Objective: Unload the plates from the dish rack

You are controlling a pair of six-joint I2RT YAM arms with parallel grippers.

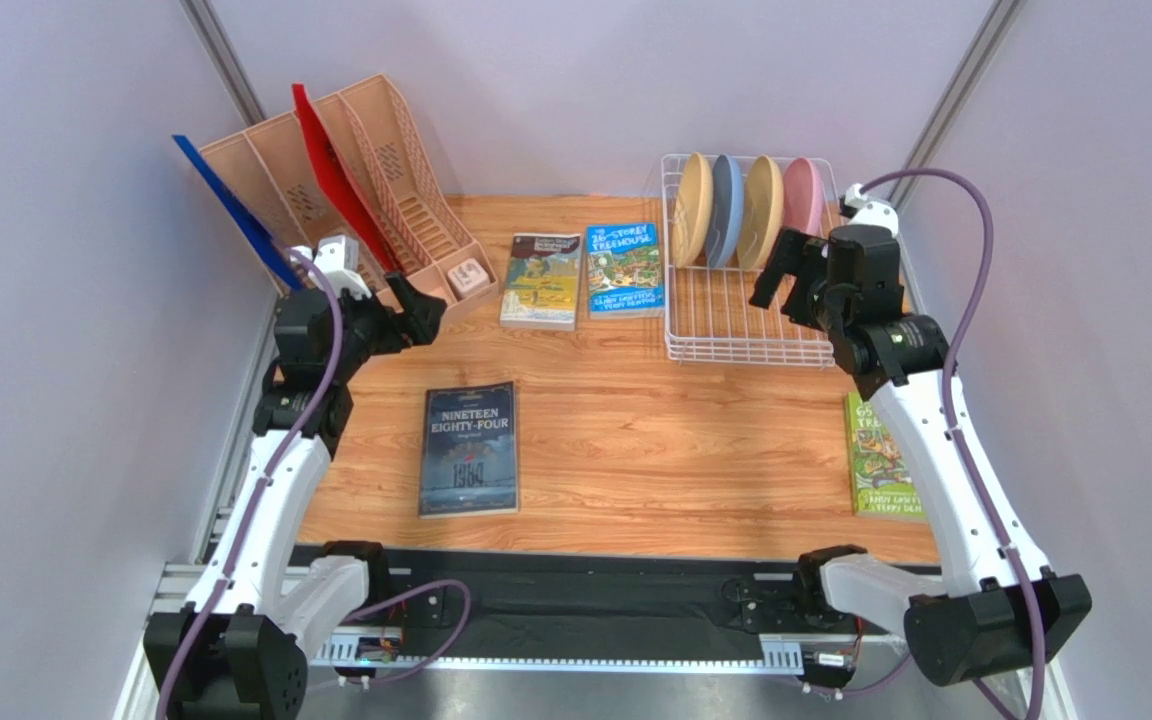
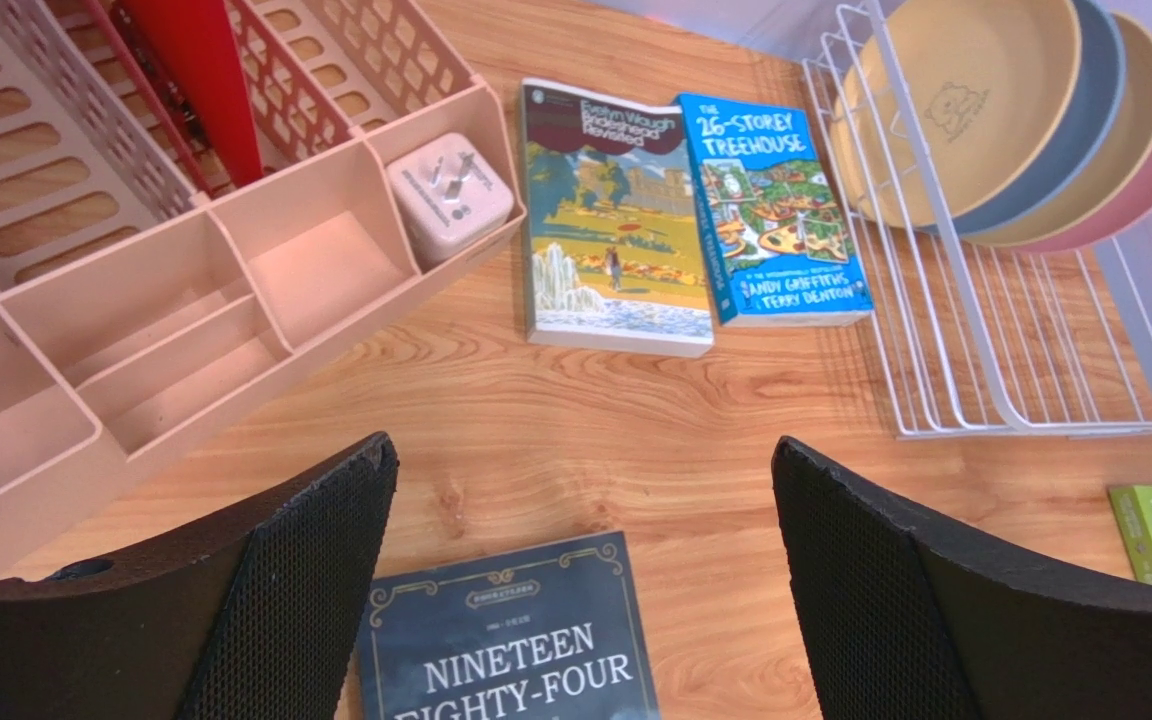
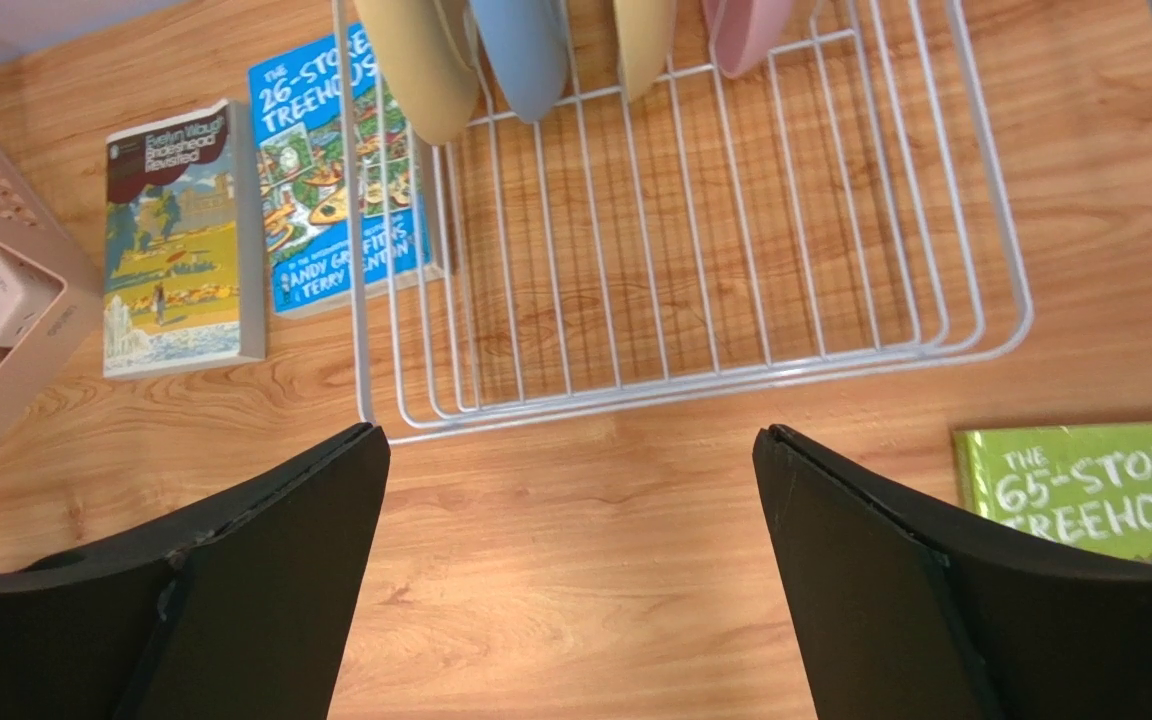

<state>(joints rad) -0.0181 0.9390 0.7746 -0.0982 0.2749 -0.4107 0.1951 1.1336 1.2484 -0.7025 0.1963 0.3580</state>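
Note:
My right gripper is going to move away from my base next and then down to the rim of the pale tan plate (image 1: 692,215) (image 3: 429,87) nearest the books.
The white wire dish rack (image 1: 748,357) stands at the back right of the table. Four plates stand upright in its far end: pale tan (image 1: 692,207), light blue (image 1: 725,210), pale tan (image 1: 760,210) and pink (image 1: 803,195). My right gripper (image 1: 785,270) is open and empty above the rack's near right part, short of the plates. In the right wrist view, its jaws (image 3: 567,450) frame bare table just before the rack's rim (image 3: 687,387). My left gripper (image 1: 414,312) is open and empty by the organiser, far from the rack (image 2: 1033,429).
A peach file organiser (image 1: 342,165) with a red and a blue folder and a white charger (image 1: 465,278) stands back left. Two books (image 1: 542,279) (image 1: 624,270) lie left of the rack. A dark book (image 1: 471,447) lies centre-left. A green book (image 1: 878,455) lies at the right edge.

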